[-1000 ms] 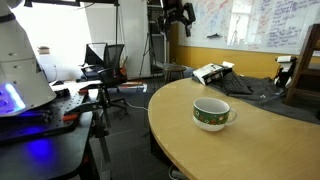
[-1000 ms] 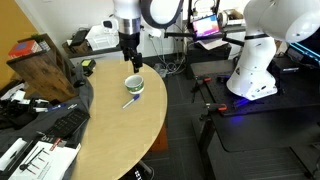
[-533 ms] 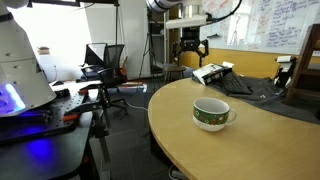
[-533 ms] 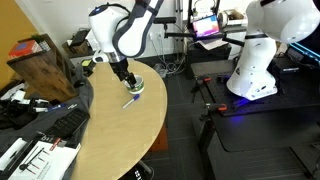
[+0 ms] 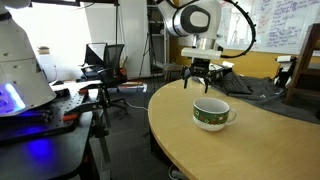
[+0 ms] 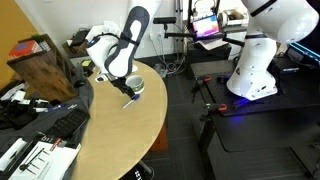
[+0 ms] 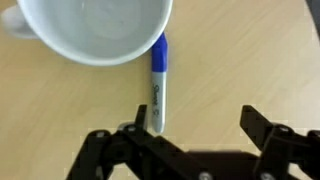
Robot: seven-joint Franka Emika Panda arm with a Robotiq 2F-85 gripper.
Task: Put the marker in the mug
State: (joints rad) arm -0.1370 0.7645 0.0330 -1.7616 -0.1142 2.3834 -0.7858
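The marker's pale end (image 6: 127, 104) (image 7: 158, 112) comes between my gripper's fingers next as it lowers and closes there, since the blue cap lies right beside the mug while this end lies clear.
The mug (image 5: 211, 114) stands on the wooden table, dark green patterned outside and white inside; it also shows in an exterior view (image 6: 134, 86) and in the wrist view (image 7: 98, 28). The marker (image 7: 158, 83) lies flat on the table right beside the mug, pale with a blue cap; it is a small streak in an exterior view (image 6: 129, 101). My gripper (image 7: 195, 122) is open and empty, low over the table just beside the marker, with one fingertip near the marker's pale end. In an exterior view (image 5: 204, 76) it hangs close behind the mug.
The curved wooden table (image 5: 250, 150) has its edge near the mug. A dark bag, a white box (image 5: 212, 72) and a keyboard (image 6: 60, 125) lie on it. A wooden shelf (image 6: 45, 66) stands at the far side. Chairs and another white robot (image 6: 262, 50) stand around.
The arm has swung down from high above toward the table and the mug. The gripper now sits low beside the marker. Mug and marker have not moved.
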